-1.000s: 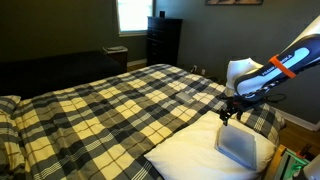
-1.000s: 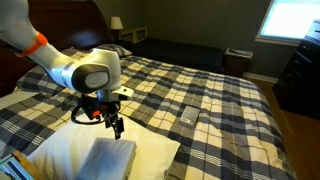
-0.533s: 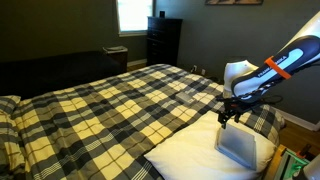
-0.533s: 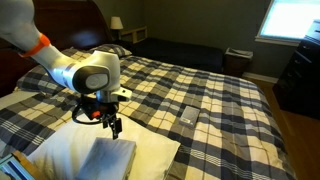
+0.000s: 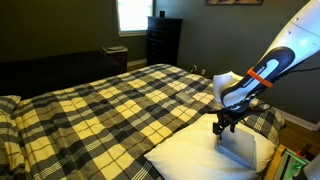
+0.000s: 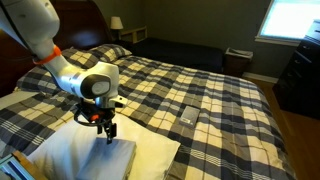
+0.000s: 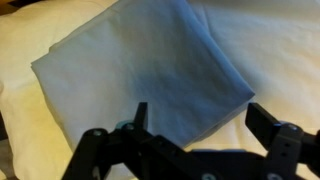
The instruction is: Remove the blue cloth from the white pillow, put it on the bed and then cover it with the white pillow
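The blue cloth's far edge (image 7: 207, 122) gets my gripper's fingers next: they move down onto it and come together there, since they already stand open on either side.
The blue cloth (image 7: 140, 70) lies flat on the white pillow (image 7: 270, 40) and fills most of the wrist view. It also shows in both exterior views (image 5: 238, 148) (image 6: 104, 160), on the white pillow (image 5: 190, 155) (image 6: 60, 150) at the near end of the plaid bed (image 5: 110, 100) (image 6: 210, 110). My gripper (image 7: 195, 120) is open, just above the cloth's far edge, with a finger on either side of it. It shows low over the cloth's edge in both exterior views (image 5: 221, 128) (image 6: 108, 133).
A dark couch (image 5: 50, 68) stands beyond the bed, with a dark dresser (image 5: 163, 38) beside a bright window. A plaid-covered pillow (image 5: 8, 120) lies at the bed's head. A small pale object (image 6: 188, 117) lies on the cover.
My arm has lowered and moved in, bringing the gripper down close to the cloth's edge. The cloth and pillow have not moved.
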Controlling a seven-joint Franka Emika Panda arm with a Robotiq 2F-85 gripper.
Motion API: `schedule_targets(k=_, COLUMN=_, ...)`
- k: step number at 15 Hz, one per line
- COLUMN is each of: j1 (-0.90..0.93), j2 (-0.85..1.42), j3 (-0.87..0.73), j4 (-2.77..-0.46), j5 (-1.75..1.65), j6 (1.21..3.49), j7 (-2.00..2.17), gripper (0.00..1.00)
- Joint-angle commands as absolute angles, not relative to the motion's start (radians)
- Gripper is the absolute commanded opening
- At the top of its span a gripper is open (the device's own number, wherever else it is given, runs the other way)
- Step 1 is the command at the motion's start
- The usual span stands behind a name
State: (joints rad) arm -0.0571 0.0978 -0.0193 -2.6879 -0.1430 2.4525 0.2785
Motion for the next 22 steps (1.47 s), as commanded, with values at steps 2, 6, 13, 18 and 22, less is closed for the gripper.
schedule_targets(k=2, j1=0.005, j2=0.246, j3=-0.029, j4=-2.587, j5=-0.167, j6=2.432, j7=0.338, gripper=1.0)
schedule_targets(k=6, j1=0.045, j2=0.324, j3=-0.048, j4=-2.52, j5=-0.181, j6=2.413, j7=0.361, gripper=1.0)
schedule_targets(k=13, j1=0.079, j2=0.444, j3=-0.081, j4=-2.397, j5=-0.177, j6=2.254, j7=0.397, gripper=1.0)
schedule_targets(k=18, j1=0.102, j2=0.519, j3=-0.092, j4=-2.317, j5=-0.204, j6=2.139, j7=0.413, gripper=1.0)
schedule_targets(k=22, j1=0.121, j2=0.566, j3=-0.096, j4=-2.287, j5=-0.246, j6=2.137, j7=0.407, gripper=1.0)
